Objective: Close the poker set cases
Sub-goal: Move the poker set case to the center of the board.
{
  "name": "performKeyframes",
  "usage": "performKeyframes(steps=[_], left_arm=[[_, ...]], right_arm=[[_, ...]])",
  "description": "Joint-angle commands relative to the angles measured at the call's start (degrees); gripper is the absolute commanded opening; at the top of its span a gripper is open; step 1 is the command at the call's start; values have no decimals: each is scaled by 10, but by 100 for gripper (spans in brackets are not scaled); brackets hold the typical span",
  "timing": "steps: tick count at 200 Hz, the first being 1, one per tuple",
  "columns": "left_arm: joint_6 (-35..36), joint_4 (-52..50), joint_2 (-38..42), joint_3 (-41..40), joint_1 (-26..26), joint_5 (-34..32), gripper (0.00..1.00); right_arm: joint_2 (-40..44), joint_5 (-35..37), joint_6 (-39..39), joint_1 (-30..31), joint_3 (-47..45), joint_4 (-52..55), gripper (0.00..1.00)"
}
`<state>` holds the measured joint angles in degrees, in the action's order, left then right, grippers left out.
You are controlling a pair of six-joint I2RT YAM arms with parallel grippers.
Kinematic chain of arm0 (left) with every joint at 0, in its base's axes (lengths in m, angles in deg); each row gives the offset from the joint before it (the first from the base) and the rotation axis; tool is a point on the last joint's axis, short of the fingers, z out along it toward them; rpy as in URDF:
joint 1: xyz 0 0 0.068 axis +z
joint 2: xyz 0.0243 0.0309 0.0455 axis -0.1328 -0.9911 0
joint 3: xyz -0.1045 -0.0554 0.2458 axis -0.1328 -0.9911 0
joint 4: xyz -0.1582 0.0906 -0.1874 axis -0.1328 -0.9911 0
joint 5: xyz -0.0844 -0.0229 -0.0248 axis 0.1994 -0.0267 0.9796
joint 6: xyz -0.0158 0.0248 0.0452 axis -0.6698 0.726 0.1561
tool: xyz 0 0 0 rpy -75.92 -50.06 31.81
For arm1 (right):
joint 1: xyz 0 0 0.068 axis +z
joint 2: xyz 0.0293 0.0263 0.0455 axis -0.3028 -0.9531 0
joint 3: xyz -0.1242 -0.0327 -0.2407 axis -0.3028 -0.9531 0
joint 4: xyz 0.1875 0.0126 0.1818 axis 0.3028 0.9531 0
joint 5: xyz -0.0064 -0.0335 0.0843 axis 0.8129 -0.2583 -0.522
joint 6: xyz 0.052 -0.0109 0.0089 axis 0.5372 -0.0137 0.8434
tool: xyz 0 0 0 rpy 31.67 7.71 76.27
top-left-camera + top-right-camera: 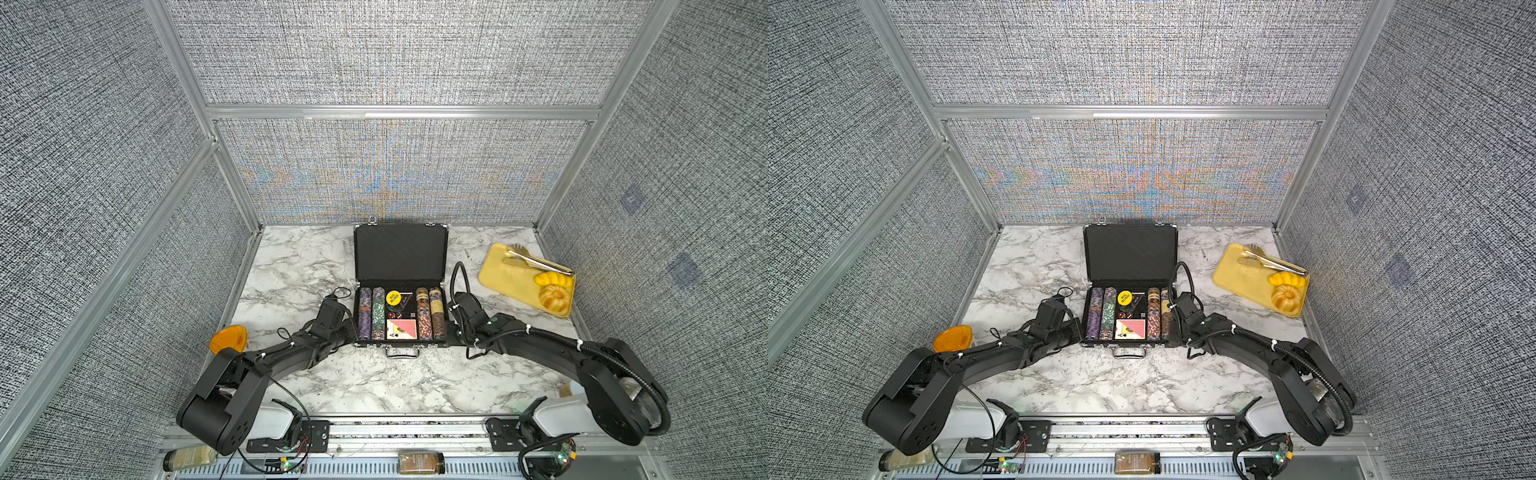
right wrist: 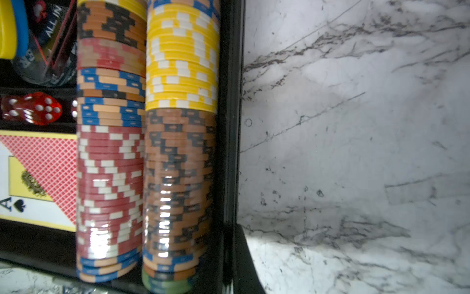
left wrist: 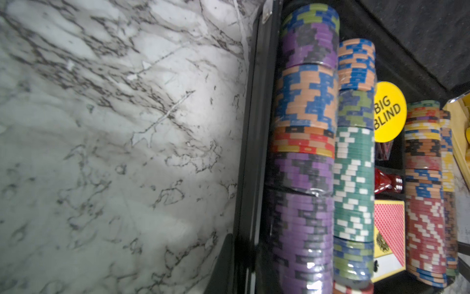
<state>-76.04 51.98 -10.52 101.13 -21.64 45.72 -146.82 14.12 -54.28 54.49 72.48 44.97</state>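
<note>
My right gripper will next pull the gripped side of the case back toward the bare marble before the case's handle (image 1: 402, 367) and let go of it, because the lid stands near the rear wall.
The poker set case (image 1: 401, 253) (image 1: 1130, 253) lies open in the middle of the marble table, its foam-lined lid tilted back towards the rear wall. Rows of coloured chips (image 1: 365, 311), a yellow button (image 1: 392, 297) and a card deck (image 1: 401, 328) fill the base. Its silver handle (image 1: 402, 352) faces the front. My left gripper (image 1: 352, 328) (image 3: 244, 244) is shut on the case's left side wall, with one finger (image 3: 223, 267) outside on the marble side. My right gripper (image 1: 451, 328) (image 2: 232, 229) is shut on the right side wall, its outer finger (image 2: 248, 264) likewise beside the wall. The inner fingers are hidden in shadow.
A yellow tray (image 1: 507, 274) at the back right holds metal cutlery (image 1: 536, 259) and yellow pastries (image 1: 555, 297). An orange bowl (image 1: 228, 338) sits at the table's left edge behind my left arm. Two bottles (image 1: 420, 462) (image 1: 189, 459) lie on the front rail. Fabric walls close three sides.
</note>
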Motion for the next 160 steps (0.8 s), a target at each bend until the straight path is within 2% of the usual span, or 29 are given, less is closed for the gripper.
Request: performKeyframes(steps=[1,74,160], left_arm=[[-68,-337,-8,-28,-10,101,0],[-61,-380,1,21,-10,59,0],[-52,-396,-8,52,-9,42,0]], right_arm=[[-11,-61,16,6,-21,256,0],[-19,-25,7,3,36,283,0],[-17,-16,-4,-7,71,293,7]])
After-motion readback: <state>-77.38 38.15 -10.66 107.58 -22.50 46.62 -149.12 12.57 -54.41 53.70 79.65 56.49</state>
